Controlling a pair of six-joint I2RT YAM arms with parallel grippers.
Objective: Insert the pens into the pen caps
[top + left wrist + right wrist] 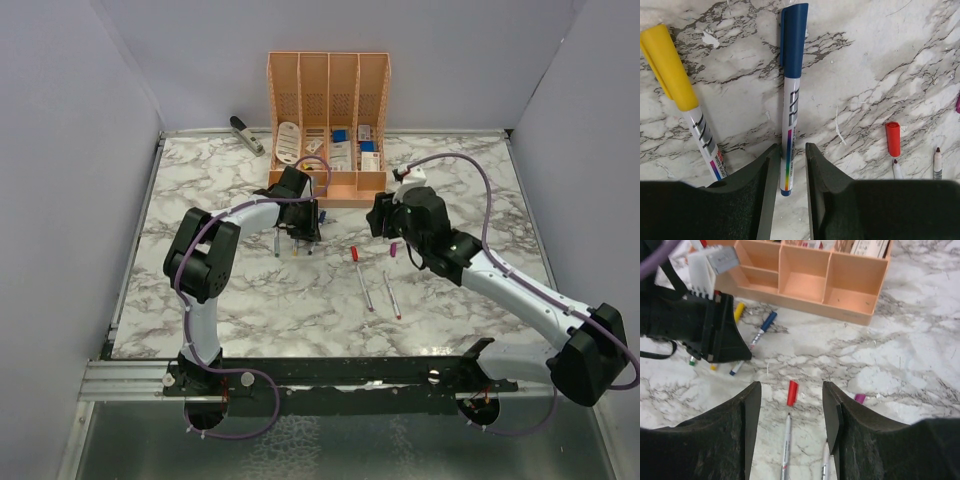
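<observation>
I will next move my right gripper down and back, tipping downward, onto the body of the uncapped pen by the red cap, because that pen is below and nearer my base.
A blue-capped pen lies on the marble with its tail between the fingers of my left gripper; the jaws are slightly apart, with a gap on the right side of the pen. A yellow-capped pen lies beside it on the left. My right gripper is open and empty above a loose red cap, with an uncapped pen just below that cap. A second uncapped pen and a purple cap lie to the right. In the top view the left gripper and the right gripper sit mid-table.
A peach desk organiser with small boxes stands at the back centre, close behind both grippers. A grey stapler-like tool lies at the back left. A green pen end shows under the left gripper. Grey walls enclose the table.
</observation>
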